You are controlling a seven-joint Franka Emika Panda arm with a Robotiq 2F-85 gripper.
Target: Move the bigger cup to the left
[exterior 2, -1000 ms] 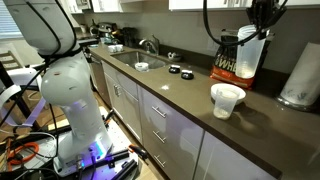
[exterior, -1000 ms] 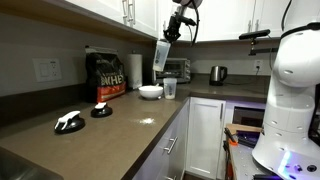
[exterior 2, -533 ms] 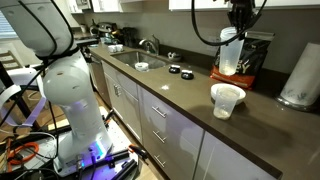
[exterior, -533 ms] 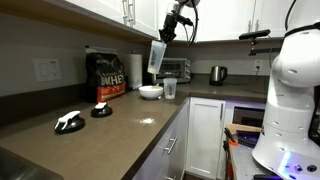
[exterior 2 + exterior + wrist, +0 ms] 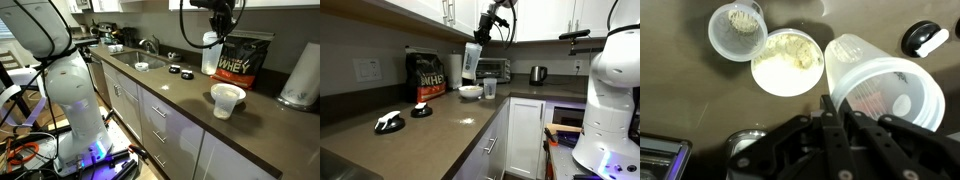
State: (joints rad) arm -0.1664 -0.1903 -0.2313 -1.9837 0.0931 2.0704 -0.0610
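Note:
The gripper moves the bigger cup (image 5: pixel 471 60), which hangs in the air, down and back to the bare counter beside the white bowl (image 5: pixel 470 91) next, then releases it.
The bigger cup (image 5: pixel 471 60), a tall whitish translucent tumbler, hangs in the air above the counter, gripped at its rim. It also shows in an exterior view (image 5: pixel 211 54) in front of the protein bag, and fills the right of the wrist view (image 5: pixel 885 85). My gripper (image 5: pixel 483 32) is shut on its rim; in the wrist view the gripper (image 5: pixel 835 108) pinches the cup wall. It shows in an exterior view too (image 5: pixel 218 14). The shorter clear cup (image 5: pixel 489 89) and the white bowl (image 5: pixel 470 91) stand on the counter below, also seen from the wrist: cup (image 5: pixel 737 29), bowl (image 5: pixel 787 61).
A black and red protein bag (image 5: pixel 428 75) and a paper towel roll (image 5: pixel 455 70) stand at the back. Two black and white objects (image 5: pixel 390 122) lie on the counter (image 5: pixel 450 125). A toaster oven (image 5: pixel 497 69), kettle (image 5: pixel 537 74) and sink (image 5: pixel 150 64) are around.
My gripper has carried the bigger cup sideways through the air, toward the sink side. The other objects have not moved.

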